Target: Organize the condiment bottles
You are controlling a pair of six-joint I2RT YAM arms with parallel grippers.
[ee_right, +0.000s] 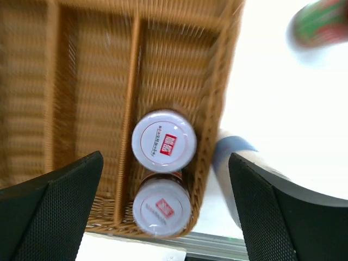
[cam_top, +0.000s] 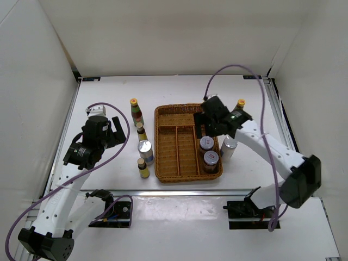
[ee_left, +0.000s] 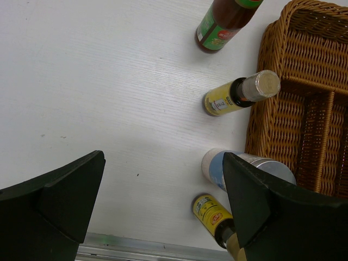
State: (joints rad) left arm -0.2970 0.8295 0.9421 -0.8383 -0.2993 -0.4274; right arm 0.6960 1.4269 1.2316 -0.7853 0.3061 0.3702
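Observation:
I need to move my right gripper to the right in the top view, back and down around the lidded top of this silver-lidded, blue-labelled jar, because the jar still stands outside the tray.
My right gripper hangs open over the right compartment of the wicker tray, holding nothing. Below it, two silver-lidded jars stand in that compartment. A third jar, blue-labelled, stands outside the tray's right wall. A red-green sauce bottle stands at the back right. My left gripper is open and empty, left of a row: a sauce bottle, a small brown bottle, a blue-labelled jar and a second yellow-labelled bottle.
The tray's left and middle compartments hold nothing. White walls enclose the table on three sides. A metal rail runs along the near edge. The right wrist view is motion-blurred.

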